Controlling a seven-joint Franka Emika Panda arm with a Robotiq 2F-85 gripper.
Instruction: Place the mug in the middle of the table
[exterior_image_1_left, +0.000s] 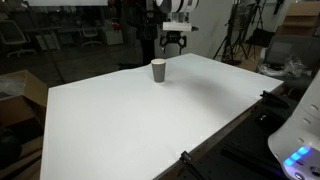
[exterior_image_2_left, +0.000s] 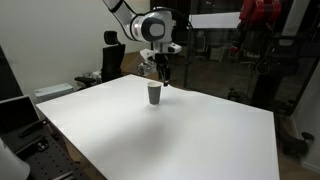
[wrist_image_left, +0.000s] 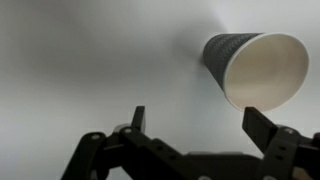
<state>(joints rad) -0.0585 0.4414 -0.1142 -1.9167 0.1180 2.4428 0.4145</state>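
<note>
I will bring my gripper down toward the right in the wrist view to straddle one edge of the mug's open rim (exterior_image_1_left: 159, 61) (wrist_image_left: 229, 96), below it on that side.
The mug, a small grey tapered cup, stands upright on the white table in both exterior views (exterior_image_1_left: 158, 71) (exterior_image_2_left: 154, 93), toward the table's far side. My gripper (exterior_image_1_left: 174, 44) (exterior_image_2_left: 162, 72) hovers above and just behind it, apart from it. In the wrist view the mug (wrist_image_left: 255, 68) shows its pale open rim at the upper right, beyond my open, empty fingers (wrist_image_left: 200, 118). The table (exterior_image_1_left: 140, 125) (exterior_image_2_left: 190, 130) (wrist_image_left: 90, 60) has a plain white top with dark edges.
Office chairs (exterior_image_2_left: 112, 55) and dark equipment stand behind the table. Tripods and gear (exterior_image_1_left: 240, 40) crowd the back right. A cardboard box (exterior_image_1_left: 20, 95) sits beside the table. A white device with a blue light (exterior_image_1_left: 300, 150) is at the near corner.
</note>
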